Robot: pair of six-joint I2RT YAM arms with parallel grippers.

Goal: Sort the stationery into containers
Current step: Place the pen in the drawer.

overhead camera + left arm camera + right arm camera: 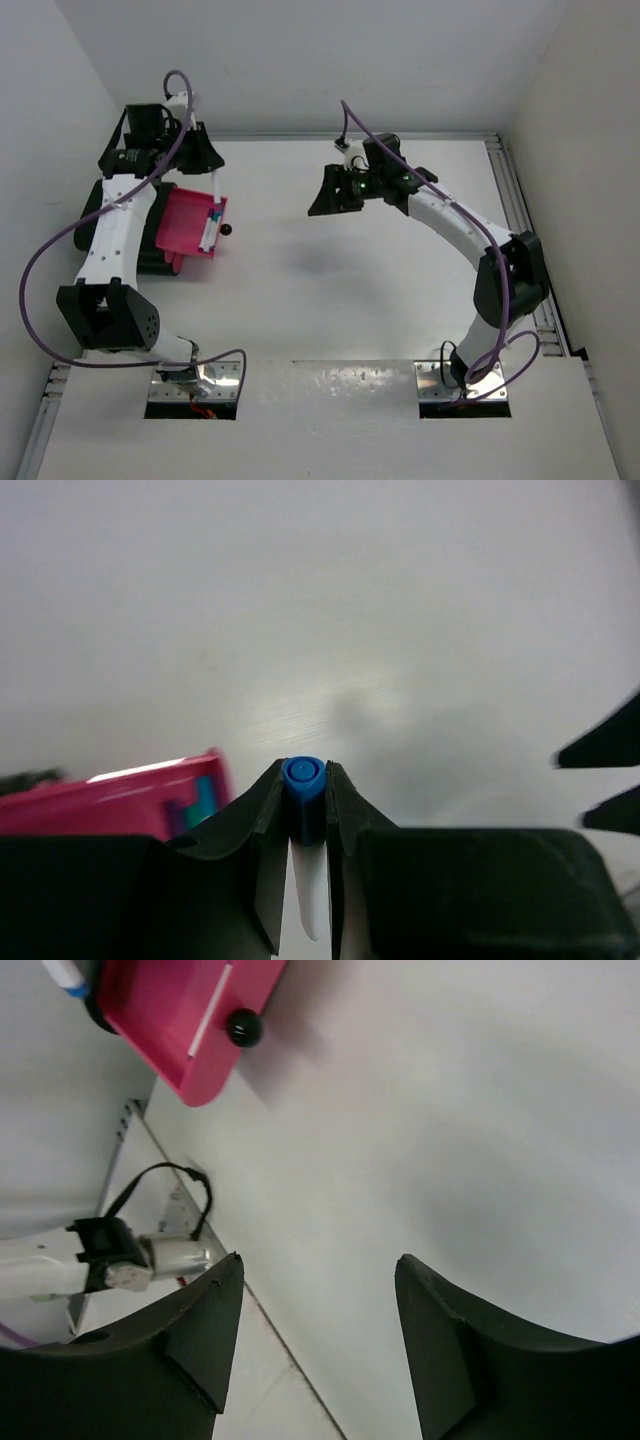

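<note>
My left gripper should move back and down next and release the white pen beside the tray's pens. The bare bottom of the tray there is below and back from the gripper.
My left gripper (211,171) is shut on a white pen with a blue cap (302,792), held over the far edge of the magenta-pink tray (185,228). In the left wrist view the jaws (302,766) pinch the cap, and the tray's corner (120,798) shows at the left with teal and purple bits inside. A white pen (211,1010) lies in the tray in the right wrist view. The black box (152,256) lies left of the tray, which is its pulled-out drawer, and under my left arm, partly hidden. My right gripper (320,200) is open and empty above the middle of the table, in the wrist view too (320,1262).
A small black round thing (227,230) sits at the tray's right rim, also in the right wrist view (243,1027). White walls close in the table at left, back and right. A metal rail (515,200) runs along the right edge.
</note>
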